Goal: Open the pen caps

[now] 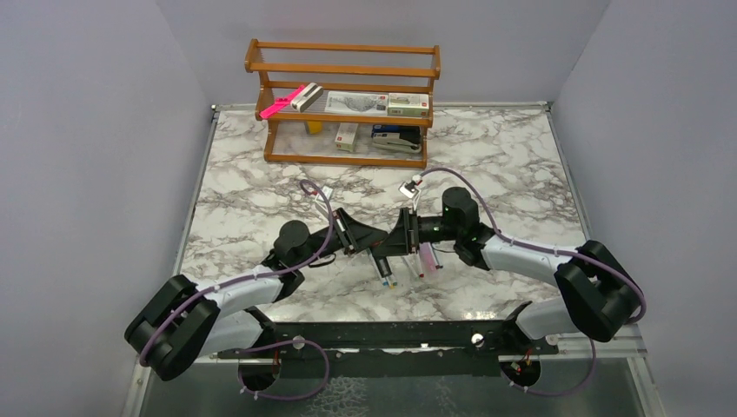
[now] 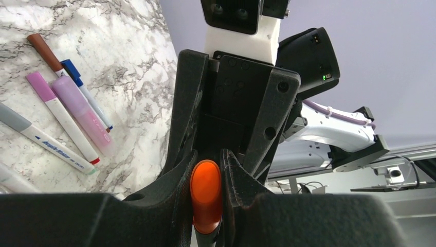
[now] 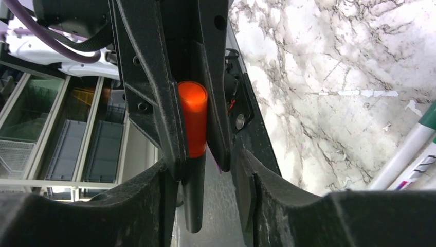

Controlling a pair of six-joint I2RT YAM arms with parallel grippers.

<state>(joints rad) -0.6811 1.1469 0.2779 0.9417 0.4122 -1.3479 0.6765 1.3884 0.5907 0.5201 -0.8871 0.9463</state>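
My left gripper should move outward and to the left in the top view, then go down to release the cap, because the marble below it there is free of markers.
A black highlighter with an orange cap (image 2: 206, 193) hangs between the two grippers above the table's middle. My left gripper (image 2: 206, 170) is shut on the orange cap; the right wrist view shows the cap (image 3: 193, 118) clamped between the left fingers (image 3: 154, 103). The black barrel (image 3: 194, 195) points down between the pads of my right gripper (image 3: 208, 164), which stand apart with a clear gap on one side. From above, the left gripper (image 1: 381, 240) and right gripper (image 1: 398, 236) meet tip to tip. Capped markers lie below: dark red (image 2: 41, 46), blue (image 2: 69, 69), lilac (image 2: 38, 85).
More markers lie on the marble table (image 1: 521, 174) under the grippers (image 1: 404, 265); a green-capped one (image 3: 427, 116) shows in the right wrist view. A wooden shelf (image 1: 343, 69) at the back holds small boxes and a long bright-pink item (image 1: 282, 102).
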